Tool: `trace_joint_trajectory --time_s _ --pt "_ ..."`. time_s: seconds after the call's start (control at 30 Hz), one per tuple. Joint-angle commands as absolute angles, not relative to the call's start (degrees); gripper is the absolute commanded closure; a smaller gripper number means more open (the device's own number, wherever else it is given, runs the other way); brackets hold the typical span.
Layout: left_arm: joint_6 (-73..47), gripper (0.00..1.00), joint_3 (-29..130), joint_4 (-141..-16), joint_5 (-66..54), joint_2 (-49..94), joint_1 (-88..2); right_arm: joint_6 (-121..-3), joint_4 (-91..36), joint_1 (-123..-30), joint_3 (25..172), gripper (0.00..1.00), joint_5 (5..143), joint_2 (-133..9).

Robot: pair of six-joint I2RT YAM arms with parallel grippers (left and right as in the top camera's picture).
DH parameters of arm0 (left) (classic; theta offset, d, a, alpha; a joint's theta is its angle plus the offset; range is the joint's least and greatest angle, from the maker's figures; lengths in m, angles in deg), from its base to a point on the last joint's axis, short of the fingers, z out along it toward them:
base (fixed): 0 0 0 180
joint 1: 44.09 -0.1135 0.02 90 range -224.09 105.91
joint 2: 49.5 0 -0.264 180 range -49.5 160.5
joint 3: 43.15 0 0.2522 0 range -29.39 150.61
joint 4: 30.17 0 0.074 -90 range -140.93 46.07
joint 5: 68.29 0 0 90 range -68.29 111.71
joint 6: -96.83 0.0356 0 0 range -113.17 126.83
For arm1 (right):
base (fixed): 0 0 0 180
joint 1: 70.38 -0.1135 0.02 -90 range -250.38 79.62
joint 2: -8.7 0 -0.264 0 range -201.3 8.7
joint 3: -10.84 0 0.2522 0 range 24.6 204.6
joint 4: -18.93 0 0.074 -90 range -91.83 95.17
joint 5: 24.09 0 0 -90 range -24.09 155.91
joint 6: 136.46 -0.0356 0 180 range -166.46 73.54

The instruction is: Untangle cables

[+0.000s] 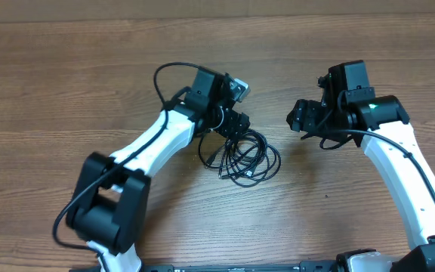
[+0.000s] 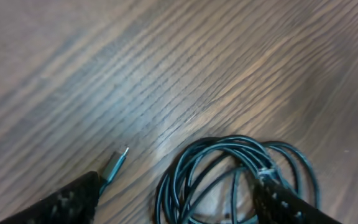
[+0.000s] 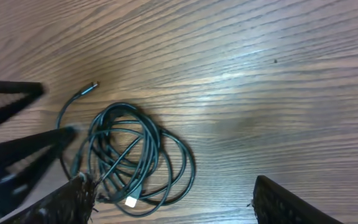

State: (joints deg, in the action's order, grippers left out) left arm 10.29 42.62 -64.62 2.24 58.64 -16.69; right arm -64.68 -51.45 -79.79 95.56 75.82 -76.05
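Next, my left gripper lowers onto the coil's bunched side nearest the silver-tipped plug and closes on the piece of cable there. That side lies between the open fingers.
The cables (image 1: 246, 156) are thin black cords lying in one tangled coil on the wooden table (image 1: 66, 83). My left gripper (image 1: 234, 127) is open at the coil's upper left edge. In the left wrist view its fingers (image 2: 179, 205) straddle the coil (image 2: 229, 165), and a silver-tipped plug (image 2: 118, 158) lies by the left finger. My right gripper (image 1: 299, 118) is open and empty, to the right of the coil and apart from it. The right wrist view shows its fingers (image 3: 179, 202), the coil (image 3: 135, 152), a white-tipped plug (image 3: 131, 201) and a loose plug end (image 3: 89, 86).
The left arm's thicker black wire (image 1: 161, 75) loops above its wrist. The left gripper's dark fingers show at the left edge of the right wrist view (image 3: 11, 124). The table's far edge (image 1: 217, 18) runs along the top.
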Motion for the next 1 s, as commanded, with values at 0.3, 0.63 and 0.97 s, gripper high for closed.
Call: trace_joint_trajectory --time_s 0.3,0.63,0.97 --pt "11.5 0.36 43.8 -62.0 2.2 67.1 -13.6 -66.0 -52.4 -79.6 97.0 0.21 78.3 -74.5" --pt "11.6 0.60 43.7 -66.8 4.6 67.2 -13.2 -66.0 -52.4 -79.6 97.0 0.21 79.8 -74.5" --pt "10.6 0.96 46.0 -68.5 6.9 64.2 -13.8 -66.0 -53.1 -79.6 97.0 0.15 79.8 -74.6"
